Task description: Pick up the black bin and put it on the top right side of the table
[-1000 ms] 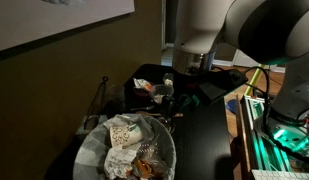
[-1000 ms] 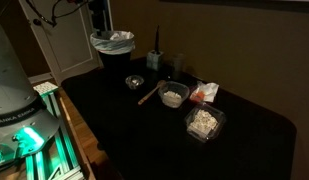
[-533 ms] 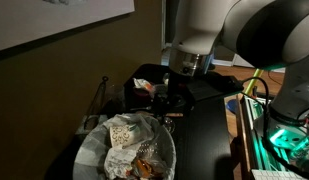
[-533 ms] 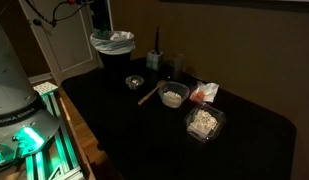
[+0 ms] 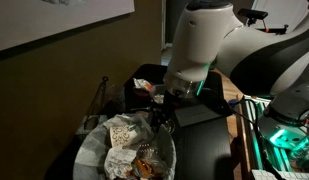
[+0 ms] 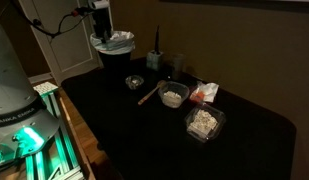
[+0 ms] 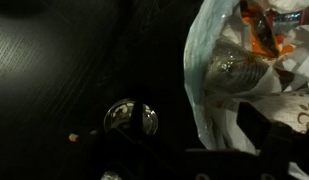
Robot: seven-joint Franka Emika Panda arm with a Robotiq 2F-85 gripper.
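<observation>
My gripper needs to go down over the bin's near rim, with one finger on the trash side, and then close.
The black bin stands at the far corner of the glossy black table. Its pale liner is full of paper and wrappers. It fills the bottom of an exterior view, and its liner rim shows in the wrist view. My gripper hangs low over the bin's near rim, also seen from the table's far side. In the wrist view my gripper is open. One dark finger is over the trash and the liner edge lies between the jaws. The other finger is a dark shape across a small shiny bowl.
A small shiny bowl sits on the table beside the bin and shows in the wrist view. Farther along are a grey container with sticks, a clear bowl, a wooden stick, a red packet and a plastic tray.
My arm has swung and come down, bringing the gripper from above the bin's far side to its rim. The bin has not moved.
</observation>
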